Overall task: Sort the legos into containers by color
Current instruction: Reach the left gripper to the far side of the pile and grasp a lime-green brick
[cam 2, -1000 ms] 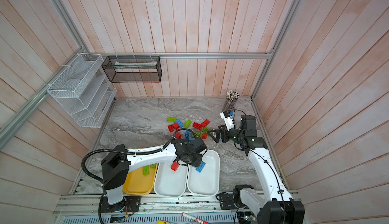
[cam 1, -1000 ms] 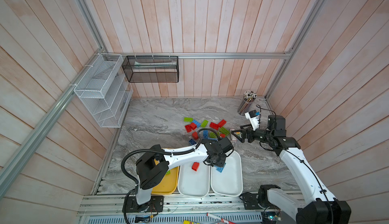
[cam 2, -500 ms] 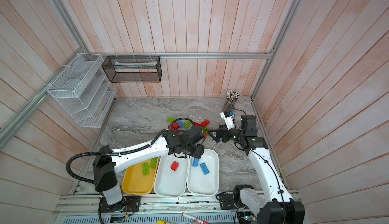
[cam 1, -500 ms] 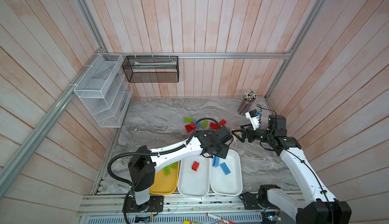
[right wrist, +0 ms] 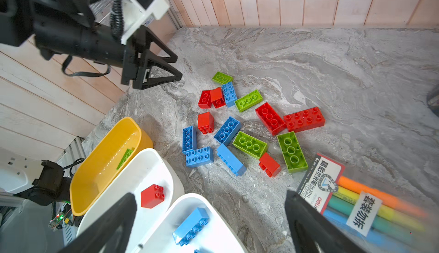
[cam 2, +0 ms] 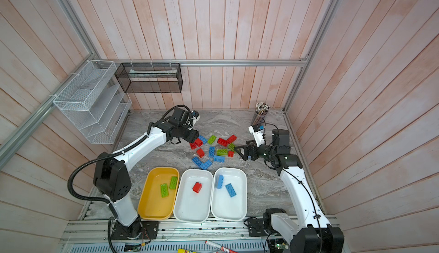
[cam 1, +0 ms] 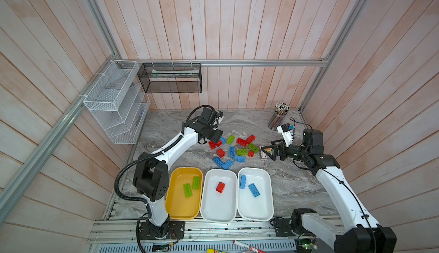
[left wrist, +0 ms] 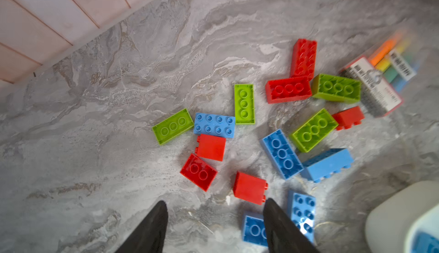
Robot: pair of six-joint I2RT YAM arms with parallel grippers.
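The green brick at the pile's edge (left wrist: pixel 173 126) lies below and outward of my left gripper, so next my left gripper needs to reach outward and down, turning to straddle it.
Several loose red, green and blue legos (cam 1: pixel 234 149) lie in a pile mid-table. The yellow tray (cam 1: pixel 184 213) holds two green bricks (cam 1: pixel 191 186). A red brick (cam 1: pixel 220 187) lies in the middle white tray (cam 1: pixel 218 209). Two blue bricks (cam 1: pixel 249 186) are in the right white tray (cam 1: pixel 257 210). My left gripper (left wrist: pixel 215 203) hovers open and empty at the pile's far-left edge (cam 1: pixel 216 139), beside a small red brick (left wrist: pixel 249 190). On the pile's right side my right gripper (cam 1: pixel 267 152) stands wide open and empty (right wrist: pixel 211 194).
A rainbow-striped pack with a white label (right wrist: pixel 356 204) lies under my right gripper's side. A mesh pencil cup (cam 1: pixel 278 117) stands at the back right. White (cam 1: pixel 114 102) and black (cam 1: pixel 171 78) wire baskets hang on the walls. The three trays line the front edge.
My left gripper opened over the right white tray and left a blue brick there. It then swung back to the far-left edge of the pile. The right arm has not moved.
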